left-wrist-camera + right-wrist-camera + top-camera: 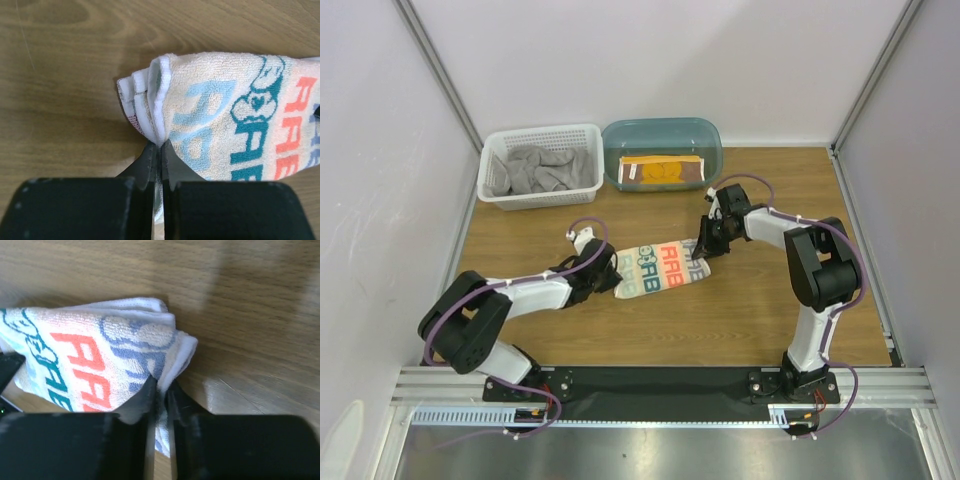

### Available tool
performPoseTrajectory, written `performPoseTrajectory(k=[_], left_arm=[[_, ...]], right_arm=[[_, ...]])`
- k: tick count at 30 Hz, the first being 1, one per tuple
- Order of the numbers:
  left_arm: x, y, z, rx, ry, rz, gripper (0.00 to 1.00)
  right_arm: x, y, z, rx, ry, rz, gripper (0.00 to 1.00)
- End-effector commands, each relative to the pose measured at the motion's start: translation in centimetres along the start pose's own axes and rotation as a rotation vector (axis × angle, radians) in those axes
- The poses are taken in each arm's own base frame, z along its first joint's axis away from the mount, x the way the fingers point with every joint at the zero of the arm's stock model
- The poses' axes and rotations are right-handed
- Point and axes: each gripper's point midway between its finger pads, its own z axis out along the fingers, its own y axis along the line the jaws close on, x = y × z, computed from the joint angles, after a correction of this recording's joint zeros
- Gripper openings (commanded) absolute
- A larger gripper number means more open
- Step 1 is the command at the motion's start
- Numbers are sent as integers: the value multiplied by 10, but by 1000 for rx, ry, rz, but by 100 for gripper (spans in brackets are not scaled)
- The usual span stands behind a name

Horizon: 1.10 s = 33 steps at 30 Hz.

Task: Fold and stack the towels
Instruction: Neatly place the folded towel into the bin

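Note:
The brown towel already lies folded in the teal tub (712, 138), so the robot's left hand needs to lift outward, then go down onto that towel's basket-side end (628, 173) and let go.
The white towel (660, 267) with red, blue and teal letters lies folded mid-table, stretched between both grippers. My left gripper (611, 275) is shut on its left end; the left wrist view shows the towel (225, 120) with its folded edges pinched at the fingertips (161, 145). My right gripper (701, 247) is shut on its right end; the right wrist view shows the towel (100, 360) clamped near the middle of its end edge (160, 387). The brown towel (662, 171) with orange print lies folded in the teal tub (712, 138). The grey towel (538, 168) sits crumpled in the white basket (542, 133).
The basket and tub stand side by side at the table's back edge. White walls with metal frame posts (442, 75) close in the left, right and back. Wooden table (740, 320) surrounds the towel.

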Motion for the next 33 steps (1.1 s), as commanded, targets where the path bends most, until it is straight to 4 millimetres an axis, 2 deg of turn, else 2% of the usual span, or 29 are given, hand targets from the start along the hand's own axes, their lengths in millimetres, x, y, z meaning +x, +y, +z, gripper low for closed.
performPoseTrajectory(k=[1,2,4,7,10,11,13,14,16,17,19,20,22,23,24,25,26,27,28,29,30,31,32,33], left_arm=[[-4,17,6,-94,1,94,0],[-8,13,7,-88,-2,103,0],[-13,12,9,-92,1,106,0],[-34,-1,7,-56,-38,135,0],[-60,-20,1,-18,-90,166,0],[-73,-33,-2,11,-113,194,0],[-87,-41,-5,12,-125,216,0],[-102,-58,-10,46,-147,232,0],[-117,-65,-11,53,-162,253,0],[-131,-81,-14,82,-181,253,0],[-148,-91,-14,99,-193,251,0],[-161,-104,-14,123,-199,246,0],[-181,-112,-15,143,-213,237,0],[-199,-127,-22,175,-245,233,0],[-209,-130,-18,185,-248,232,0],[-217,-135,-17,194,-260,244,0],[-237,-151,-25,231,-302,245,0],[-244,-150,-12,222,-301,247,0],[-253,-156,-10,233,-316,254,0],[-272,-172,-16,267,-355,253,1],[-283,-175,-10,275,-372,251,0],[-285,-174,7,263,-364,254,0],[-301,-185,5,282,-398,252,0],[-311,-184,10,282,-414,242,0]], right_arm=[[29,-13,7,38,81,33,8],[27,-10,6,29,78,36,0],[21,-4,0,18,65,36,0],[-1,8,-16,14,6,12,0],[-28,22,-38,18,-70,-15,0],[-36,26,-43,20,-94,-22,0],[-51,30,-54,29,-134,-23,0],[-67,38,-62,16,-176,-34,0],[-85,40,-70,7,-211,-20,0],[-100,47,-78,-10,-246,-29,0],[-117,45,-83,-20,-264,-6,0],[-136,54,-95,-45,-301,-19,0],[-150,55,-101,-54,-313,-15,0],[-161,51,-103,-53,-325,-15,0],[-183,62,-118,-72,-378,-40,0],[-195,64,-126,-76,-400,-46,0],[-206,56,-120,-68,-404,-44,0],[-217,55,-123,-71,-425,-51,0],[-242,69,-145,-94,-496,-83,0],[-251,60,-131,-94,-484,-76,0],[-265,56,-137,-101,-513,-75,0],[-284,64,-152,-123,-567,-100,0],[-294,64,-153,-137,-586,-106,0],[-301,51,-139,-144,-577,-84,0]])
